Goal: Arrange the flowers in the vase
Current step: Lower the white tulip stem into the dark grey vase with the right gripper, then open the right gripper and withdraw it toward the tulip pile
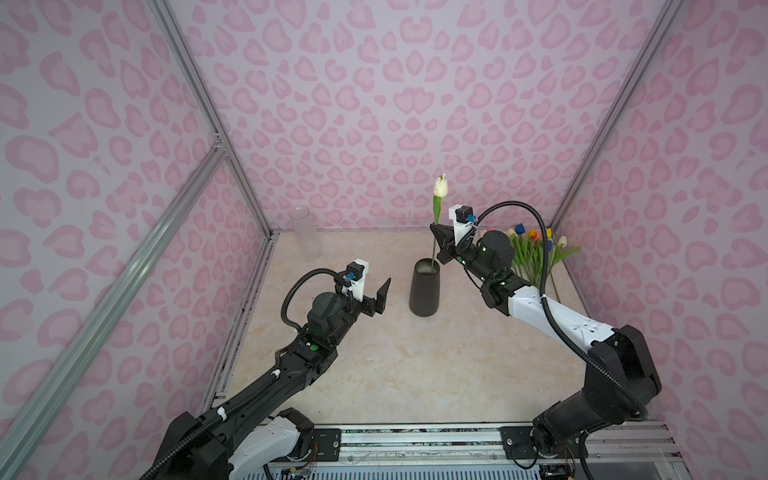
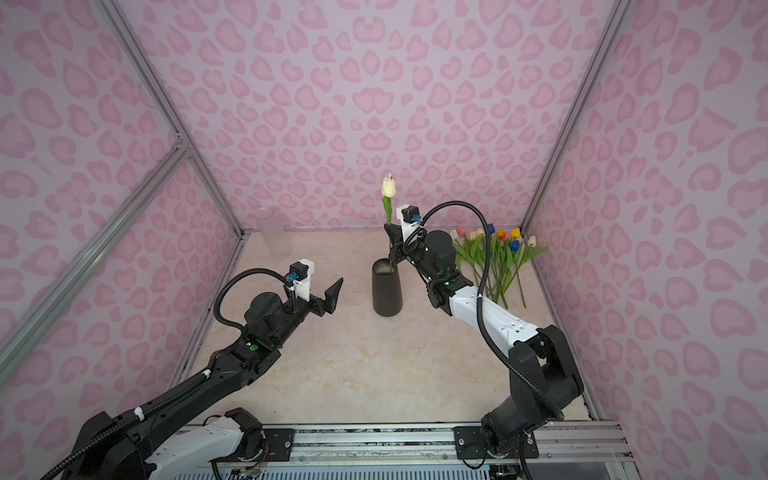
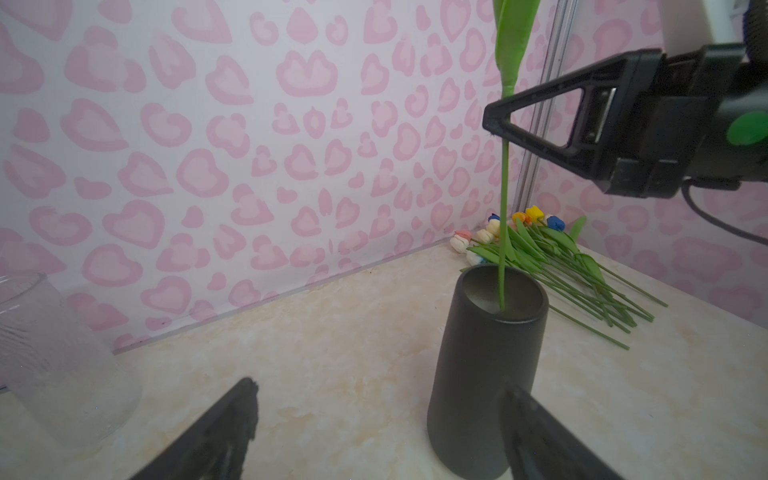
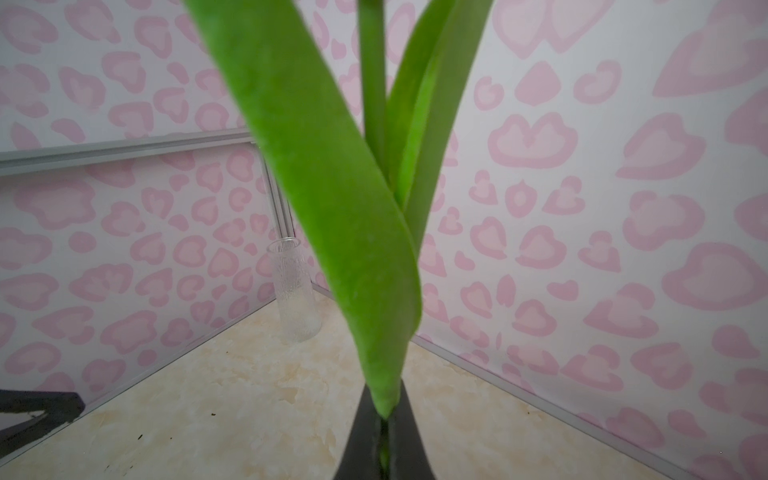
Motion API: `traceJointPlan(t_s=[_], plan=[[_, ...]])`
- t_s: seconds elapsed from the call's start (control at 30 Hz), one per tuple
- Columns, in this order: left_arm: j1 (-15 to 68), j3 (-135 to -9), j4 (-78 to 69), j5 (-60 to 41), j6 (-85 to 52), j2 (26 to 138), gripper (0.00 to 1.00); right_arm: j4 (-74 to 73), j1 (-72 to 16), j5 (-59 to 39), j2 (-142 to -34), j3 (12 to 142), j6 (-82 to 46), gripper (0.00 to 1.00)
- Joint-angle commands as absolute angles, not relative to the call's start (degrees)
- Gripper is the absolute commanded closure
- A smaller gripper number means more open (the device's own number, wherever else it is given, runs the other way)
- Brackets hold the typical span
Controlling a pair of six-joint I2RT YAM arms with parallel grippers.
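The robot's right gripper needs to move down to the opening of the dark vase next and let go of the tulip's green stem there, since only the lower end of the stem is inside.
A dark tapered vase stands mid-table. My right gripper is shut on the green stem of a white tulip. It holds the tulip upright above the vase, and the stem's lower end is inside the mouth. Leaves fill the right wrist view. The other flowers lie in a pile at the back right. My left gripper is open and empty, just left of the vase.
A clear ribbed glass vase stands empty at the back left corner. Pink patterned walls with metal frame rails close in the table on three sides.
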State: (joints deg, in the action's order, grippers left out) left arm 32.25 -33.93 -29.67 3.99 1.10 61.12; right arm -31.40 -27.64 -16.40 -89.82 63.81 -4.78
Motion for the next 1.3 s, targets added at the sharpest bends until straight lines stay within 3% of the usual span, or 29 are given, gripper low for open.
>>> traceJointPlan(t_s=[0.0,0.33,0.57,0.9,1.13,1.27], plan=[[32.3,-35.8,-32.9,2.3,0.6,62.1,0.09,-39.0,-27.8,-19.2,-90.0,61.1,-4.4,1.00],[32.3,-34.0,-34.7,4.2,1.6,61.2,0.09,-38.5,-30.4,-21.5,-88.4,53.2,2.1,0.91],[32.3,-33.8,-34.2,4.4,1.5,61.6,0.10,-34.5,-31.6,-19.1,-86.9,52.6,5.0,0.68],[32.3,-34.3,-34.6,4.6,2.2,62.5,0.10,-29.7,-32.3,-18.6,-81.9,51.9,7.9,0.62],[32.3,-35.2,-34.8,4.5,2.4,62.8,0.10,-23.0,-32.1,-25.2,-74.5,52.3,12.5,0.55],[32.3,-36.8,-33.9,1.7,3.3,63.4,0.10,-28.2,-30.1,-16.7,-69.2,48.6,8.5,0.52]])
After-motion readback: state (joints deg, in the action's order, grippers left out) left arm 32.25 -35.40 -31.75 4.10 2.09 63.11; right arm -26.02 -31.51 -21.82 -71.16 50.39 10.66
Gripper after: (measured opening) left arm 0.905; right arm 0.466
